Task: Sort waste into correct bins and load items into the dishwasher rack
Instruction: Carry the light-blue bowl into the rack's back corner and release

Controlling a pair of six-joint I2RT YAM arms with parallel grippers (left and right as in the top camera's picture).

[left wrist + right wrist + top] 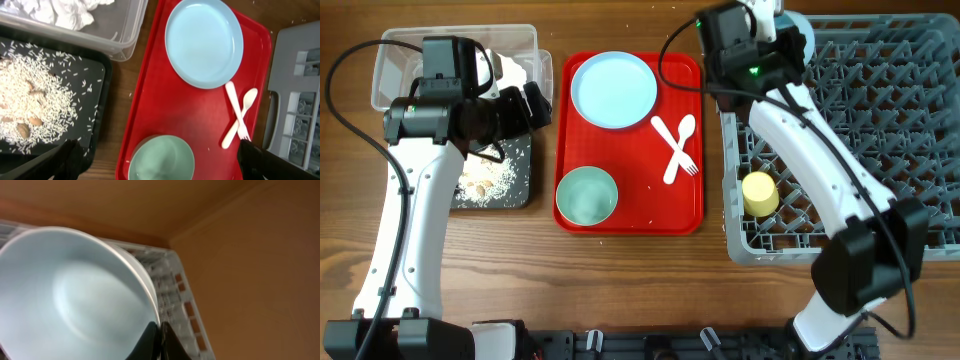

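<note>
The pale blue bowl goes down to the rack's far corner by the tray next and my right gripper releases its rim, as that corner lies below, clear of the yellow cup.
My right gripper is shut on the rim of the pale blue bowl and holds it over the far left corner of the grey dishwasher rack; overhead the bowl is mostly hidden by the arm. The yellow cup stands in the rack. My left gripper is open and empty above the clear tub and the black tray. The blue plate, green bowl, white fork and spoon lie on the red tray. The napkin is in the clear tub. Rice scraps lie in the black tray.
The red tray sits between the bins on the left and the rack on the right. The left arm covers much of the tub and the black tray in the overhead view. Bare wooden table lies in front.
</note>
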